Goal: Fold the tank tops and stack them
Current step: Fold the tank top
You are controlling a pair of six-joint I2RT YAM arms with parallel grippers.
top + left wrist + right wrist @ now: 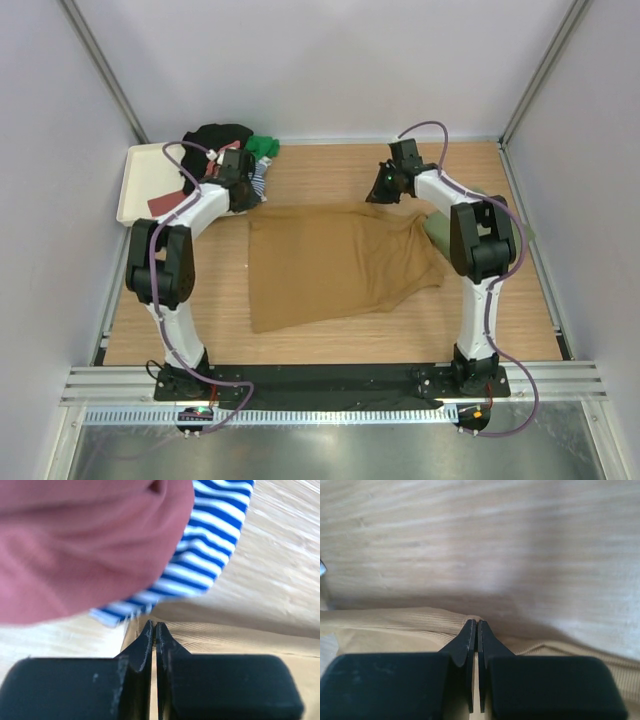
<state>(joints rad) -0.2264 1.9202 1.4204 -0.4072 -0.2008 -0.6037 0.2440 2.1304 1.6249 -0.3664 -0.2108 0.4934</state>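
The tank top's body lies unfolded at the tank top's middle [376,264], so I will bring my right gripper with the ribbed hem back from the tank top's far edge onto that spot and let go.
A mustard brown tank top [330,265] lies spread flat in the middle of the wooden table. My left gripper [251,203] is at its far left corner, and in the left wrist view the gripper [154,626] is shut with its tips pinching the cloth's [240,635] edge. At the far edge, well short of the right corner, my right gripper [376,194] is also down on the top. The right wrist view shows this gripper [476,623] shut on the ribbed hem [395,622], which bunches at the tips.
Other tank tops are heaped at the back left: black [215,135], green [263,146], blue-and-white striped [200,555] and red [75,545]. The red one lies partly on a cream tray [140,170]. An olive green top [437,232] lies under the right arm.
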